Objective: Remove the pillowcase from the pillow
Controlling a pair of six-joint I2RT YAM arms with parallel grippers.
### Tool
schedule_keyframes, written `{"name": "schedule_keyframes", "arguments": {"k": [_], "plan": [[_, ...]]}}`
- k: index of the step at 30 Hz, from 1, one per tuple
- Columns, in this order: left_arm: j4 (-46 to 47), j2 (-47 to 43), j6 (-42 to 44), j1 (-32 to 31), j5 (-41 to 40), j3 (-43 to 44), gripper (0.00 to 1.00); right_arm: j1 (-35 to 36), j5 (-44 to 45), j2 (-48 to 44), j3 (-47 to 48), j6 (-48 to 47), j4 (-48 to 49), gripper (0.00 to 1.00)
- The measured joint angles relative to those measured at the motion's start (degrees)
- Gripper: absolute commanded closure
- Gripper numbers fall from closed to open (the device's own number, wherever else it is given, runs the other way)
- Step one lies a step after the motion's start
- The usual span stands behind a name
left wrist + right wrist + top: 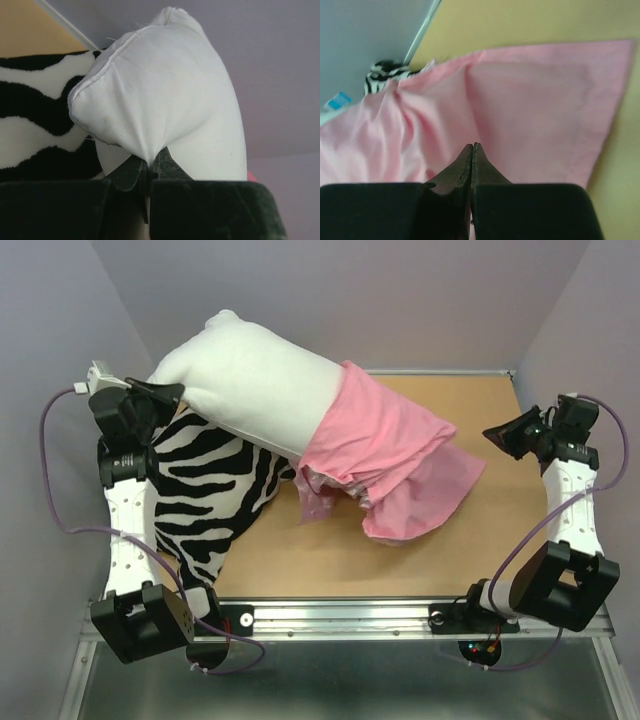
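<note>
My left gripper next needs to lift the pillow's pinched corner outward over the pillow's raised end (222, 350) and then let go of it, because the pillowcase (385, 455) still covers the pillow's other end.
The white pillow (250, 390) lies tilted from the back left toward the middle, its left end raised. The pink pillowcase (385, 455) covers only its right end and trails, matte side out, onto the table. My left gripper (172, 393) is shut on a pinch of the pillow's corner fabric (150, 100) and holds it up. My right gripper (492, 434) is shut and empty, apart from the pillowcase, to its right. In the right wrist view the pillowcase (520, 105) spreads beyond the closed fingertips (472, 146), and a blue tag (337, 101) peeks at the left.
A black-and-white zebra-striped cloth (210, 490) lies under the white pillow at the left, also in the left wrist view (35, 115). The wooden tabletop (480, 530) is bordered by a metal rail (340, 618) in front and grey walls around.
</note>
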Motion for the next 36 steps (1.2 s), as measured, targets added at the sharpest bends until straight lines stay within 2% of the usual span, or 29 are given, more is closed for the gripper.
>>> {"name": "schedule_keyframes", "arguments": {"k": [6, 9, 10, 11, 12, 15, 16, 18, 21, 23, 25, 31, 36], "plan": [[-1.49, -0.35, 4.76, 0.68, -2.19, 10.43, 1.0, -3.54, 1.18, 4.31, 4.94, -0.31, 0.68, 0.98], [-3.54, -0.42, 8.9, -3.8, -3.52, 17.42, 1.0, -1.75, 1.57, 4.02, 8.09, -1.22, 0.68, 0.74], [-4.07, -0.26, 9.9, -5.11, -3.56, 19.56, 1.0, 0.15, 2.51, 3.8, 8.85, -2.01, 0.76, 0.6], [-4.46, -0.15, 11.19, -6.97, -3.34, 22.67, 1.0, 4.87, 4.28, 3.3, 10.05, -3.28, 0.68, 0.56], [-4.59, -0.11, 12.0, -8.28, -3.19, 24.57, 1.0, 6.73, 4.61, 3.15, 10.4, -4.22, 0.63, 0.52], [-3.82, -0.26, 14.36, -12.48, -3.61, 28.7, 1.0, 26.97, 8.92, 1.18, 11.91, -7.45, 1.09, 0.41], [-3.61, -0.39, 14.88, -13.35, -4.09, 28.81, 1.0, 32.3, 10.99, 0.81, 11.87, -8.13, 1.11, 0.39], [-3.87, -0.55, 15.72, -15.04, -5.35, 28.68, 1.0, 48.5, 18.84, -0.15, 11.45, -9.66, 1.53, 0.37], [-3.87, -0.33, 16.65, -17.44, -7.89, 27.71, 1.0, 67.1, 27.45, -0.57, 8.66, -10.6, 2.8, 0.3], [-3.93, -0.31, 17.44, -19.08, -9.9, 27.12, 1.0, 75.89, 34.42, -0.28, 6.01, -10.58, 4.31, 0.26], [-3.76, -0.22, 17.99, -20.17, -11.1, 26.95, 1.0, 81.88, 39.98, 0.72, 3.67, -10.71, 5.75, 0.23], [-2.99, -0.37, 19.26, -22.36, -13.31, 26.16, 1.0, 89.5, 50.64, 6.51, 2.49, -11.82, 10.97, 0.2], [-1.11, -0.81, 20.37, -25.7, -15.26, 24.13, 1.0, 98.9, 60.46, 16.92, 6.73, -12.92, 13.7, 0.18]]}}
